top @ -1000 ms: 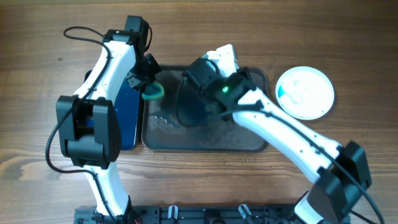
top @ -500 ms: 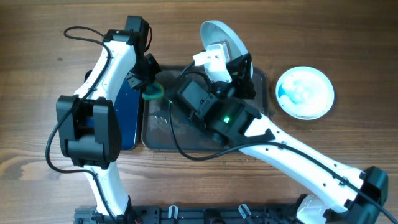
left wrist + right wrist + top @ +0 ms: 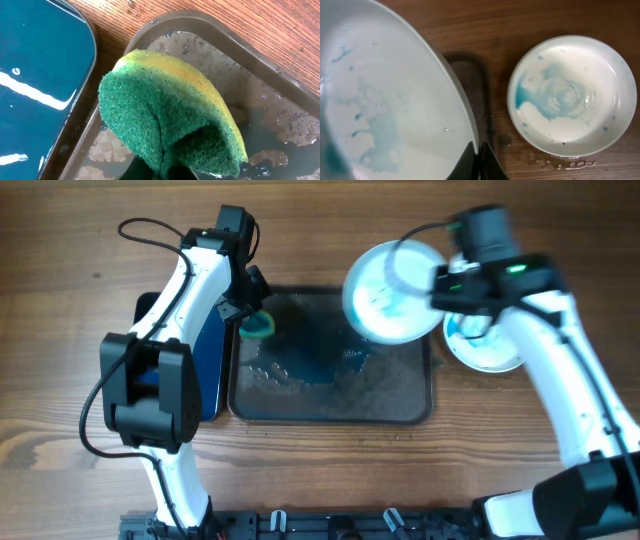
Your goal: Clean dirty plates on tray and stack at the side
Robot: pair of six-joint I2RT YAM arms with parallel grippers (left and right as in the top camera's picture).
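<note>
My right gripper moves toward the second plate (image 3: 490,346) (image 3: 572,95) to stack on, below it and to its right in the overhead view, next, then lowers and releases.
My right gripper (image 3: 479,161) is shut on the rim of a white plate (image 3: 392,292) with blue smears and holds it in the air over the tray's right end; the plate fills the left of the right wrist view (image 3: 385,100). A second smeared white plate (image 3: 492,340) lies on the table right of the tray, also in the right wrist view (image 3: 572,95). The dark tray (image 3: 400,405) holds water and blue residue. My left gripper (image 3: 252,320) is shut on a green and yellow sponge (image 3: 170,115) above the tray's far left corner (image 3: 165,30). A third plate is out of view.
A smaller dark blue tray (image 3: 210,370) lies left of the main tray, under my left arm, and shows in the left wrist view (image 3: 40,75). Bare wooden table (image 3: 80,260) surrounds everything. Water drops lie beside the plate on the table (image 3: 560,162).
My right arm swung to the right, carrying the plate from over the tray's middle toward its right end. My left arm with the sponge barely moved.
</note>
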